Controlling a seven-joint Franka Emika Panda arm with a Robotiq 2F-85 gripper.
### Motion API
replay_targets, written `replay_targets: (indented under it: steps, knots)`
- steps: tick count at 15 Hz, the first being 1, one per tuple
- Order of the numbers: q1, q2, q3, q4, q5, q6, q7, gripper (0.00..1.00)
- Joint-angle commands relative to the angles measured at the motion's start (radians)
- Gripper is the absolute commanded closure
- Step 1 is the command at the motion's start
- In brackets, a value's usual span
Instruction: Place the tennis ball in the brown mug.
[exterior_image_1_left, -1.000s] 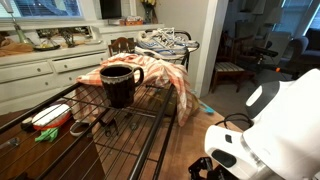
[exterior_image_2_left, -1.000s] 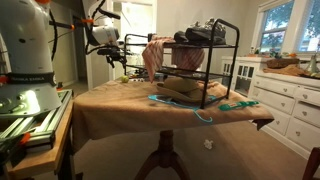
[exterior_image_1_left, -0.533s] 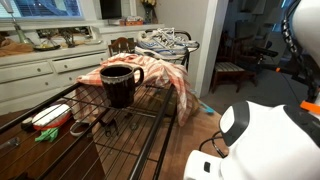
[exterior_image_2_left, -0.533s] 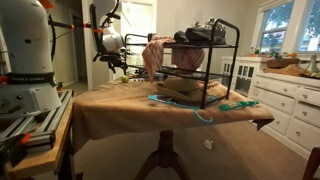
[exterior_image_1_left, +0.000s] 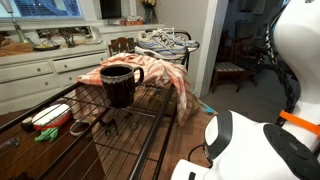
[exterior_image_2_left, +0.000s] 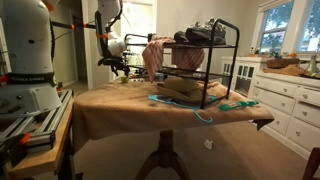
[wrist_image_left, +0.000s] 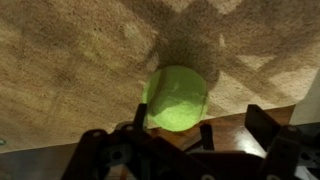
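Note:
My gripper shifts toward the left in the wrist view next, then lowers around the tennis ball (wrist_image_left: 177, 97), since the ball sits nearer one fingertip.
In the wrist view the yellow-green tennis ball (wrist_image_left: 177, 97) lies on the tan tablecloth near the table's edge. My gripper (wrist_image_left: 200, 118) is open above it. The ball sits by one finger and is not gripped. In an exterior view the gripper (exterior_image_2_left: 120, 64) hangs low over the far end of the cloth-covered table; the ball is visible on the cloth just below it. The dark brown mug (exterior_image_1_left: 120, 84) stands upright on top of the wire rack, its handle to the side, next to a pink-orange cloth. It is far from the gripper.
The black wire rack (exterior_image_2_left: 205, 72) stands on the table (exterior_image_2_left: 120, 100) with a cloth (exterior_image_1_left: 165, 72) draped over it. A red-white item (exterior_image_1_left: 50, 115) and a green object (exterior_image_1_left: 47, 134) lie below the rack's wires. The robot's white body (exterior_image_1_left: 255, 150) fills the near corner.
The arm has swung across and down toward the far end of the table, bringing the gripper over the ball. The mug and rack have not moved.

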Motion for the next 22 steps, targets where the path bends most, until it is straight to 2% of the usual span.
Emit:
replay_targets:
  steps: [1, 15, 16, 17, 18, 21, 22]
  knots:
    - [0.046, 0.027, -0.038, 0.040, -0.053, -0.026, 0.066, 0.00]
    - [0.117, 0.067, -0.121, 0.080, -0.060, -0.030, 0.120, 0.00]
    - [0.121, 0.069, -0.126, 0.082, -0.060, -0.028, 0.122, 0.25]
    - [0.126, 0.070, -0.131, 0.084, -0.061, -0.027, 0.126, 0.26]
    - [0.131, 0.071, -0.137, 0.086, -0.061, -0.025, 0.132, 0.32]
    - [0.143, 0.074, -0.149, 0.091, -0.059, -0.021, 0.141, 0.57]
    - [0.144, 0.072, -0.150, 0.088, -0.056, -0.021, 0.141, 0.58]
